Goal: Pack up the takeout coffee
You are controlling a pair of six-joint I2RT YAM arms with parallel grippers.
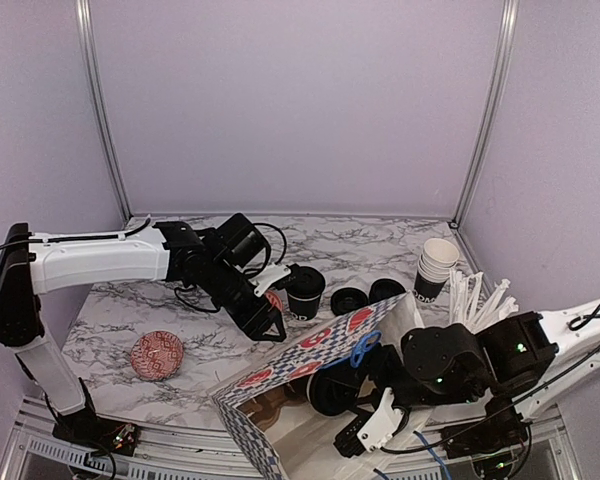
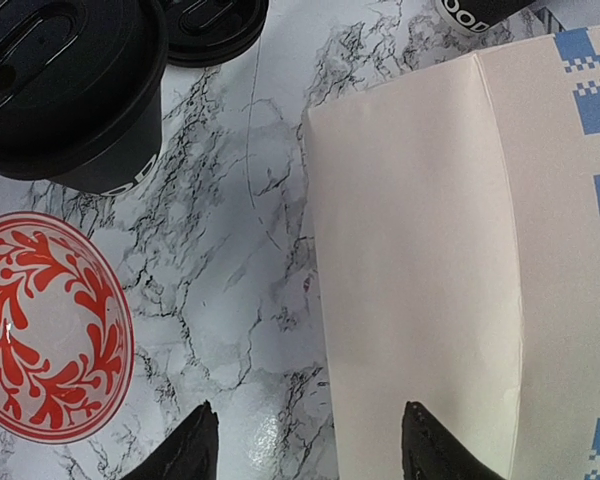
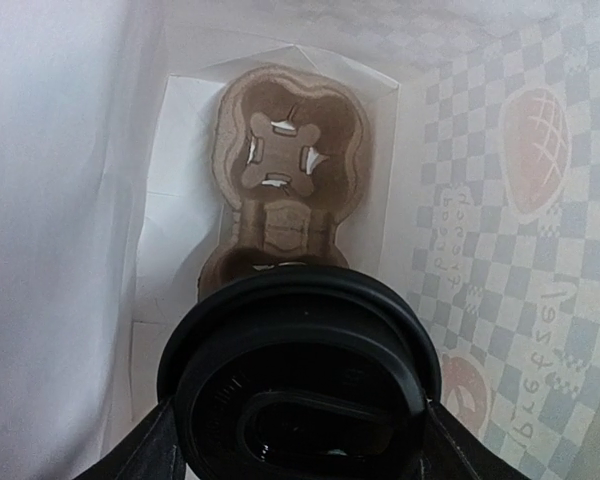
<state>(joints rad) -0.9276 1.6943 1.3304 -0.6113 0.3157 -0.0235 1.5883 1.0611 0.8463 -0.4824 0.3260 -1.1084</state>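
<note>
My right gripper will next lower the first lidded coffee cup into the carrier's half-covered hollow (image 3: 248, 262) and release it there, since the cup already hangs over that end of the carrier.
A takeout coffee cup (image 1: 305, 290) with a black lid stands on the marble table, also in the left wrist view (image 2: 65, 80). My left gripper (image 1: 268, 322) is open and empty (image 2: 308, 452), low over the table between a red patterned bowl (image 2: 45, 325) and the paper bag's wall (image 2: 430, 270). My right gripper (image 1: 344, 398) is shut on a second lidded coffee cup (image 1: 326, 388) inside the open bag (image 1: 310, 350). In the right wrist view this cup (image 3: 300, 380) hangs above a brown cardboard cup carrier (image 3: 290, 170) on the bag's floor.
Two loose black lids (image 1: 349, 299) (image 1: 386, 290) lie right of the standing cup. A stack of open cups (image 1: 437, 265) and a cup of white straws (image 1: 480, 295) stand at the back right. Another red bowl (image 1: 158, 355) sits front left.
</note>
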